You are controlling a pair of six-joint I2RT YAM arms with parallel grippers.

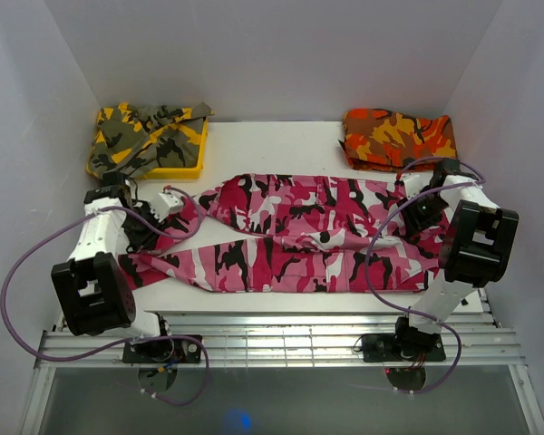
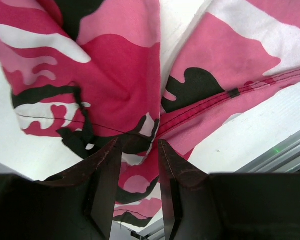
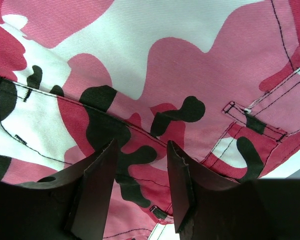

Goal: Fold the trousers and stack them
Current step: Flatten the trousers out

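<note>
My left gripper lowers its open fingers onto the hem corner of the trousers' overlying leg (image 2: 145, 144) next and closes. The hem corner lies just below, showing between them.
The trousers (image 1: 299, 227), in pink, white and black camouflage, lie spread across the table from left to right. My left gripper (image 1: 177, 217) hangs over their left end, where the cloth is bunched. In the left wrist view its jaws (image 2: 139, 142) stand apart just above gathered folds and a seam of the trousers (image 2: 115, 75), and cloth shows through the gap. My right gripper (image 1: 414, 220) is over the right end. Seen from the right wrist, it (image 3: 141, 145) is open above flat cloth with a stitched pocket corner (image 3: 240, 107), nothing pinched.
A yellow tray (image 1: 186, 168) at the back left holds a yellow-olive camouflage garment (image 1: 140, 136). An orange-red camouflage garment (image 1: 399, 136) lies folded at the back right. White walls close in on both sides. A metal rail (image 1: 281, 335) runs along the near table edge.
</note>
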